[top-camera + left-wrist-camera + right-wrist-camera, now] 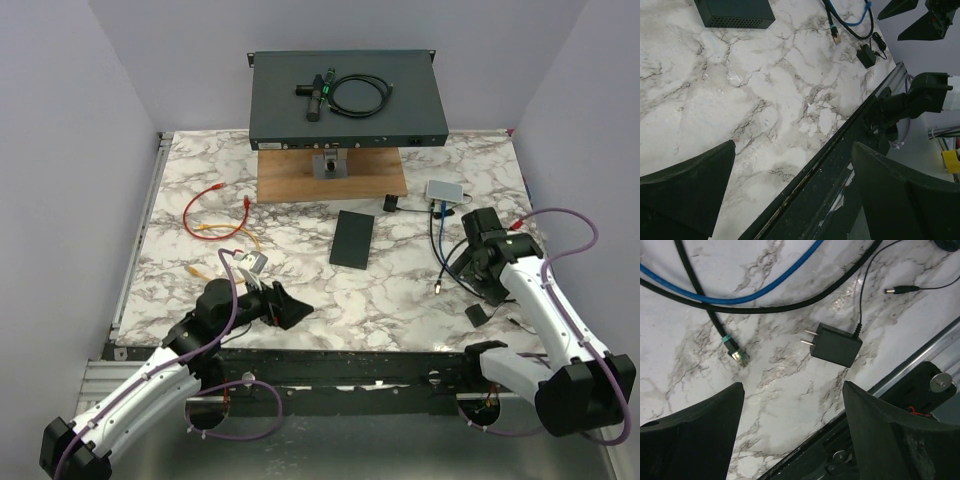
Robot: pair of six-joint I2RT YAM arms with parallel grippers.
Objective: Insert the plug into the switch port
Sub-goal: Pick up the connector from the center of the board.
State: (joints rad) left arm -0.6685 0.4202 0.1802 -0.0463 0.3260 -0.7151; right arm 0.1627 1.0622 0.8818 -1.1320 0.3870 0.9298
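The thin lead's dark bundle [946,244] is off to the side of my right gripper, at the top right in the wrist view, so the gripper will move across that way and down a little to it next.
The switch [345,100] is a dark flat rack unit at the back, resting on a wooden stand [330,182], with its ports along the front face. The plug [737,352] has a green boot and ends a black cable; it lies loose on the marble [440,287] and also shows in the left wrist view [836,36]. My right gripper [793,387] hovers open just right of the plug, with nothing between its fingers [487,285]. My left gripper [794,150] stands open and empty over the table's near edge [285,305].
A black power adapter [835,345] with a thin lead lies right of the plug. A blue cable [765,290] runs to a white box [445,190]. A flat black box [352,238] sits mid-table. Red and orange cables [215,215] lie at the left.
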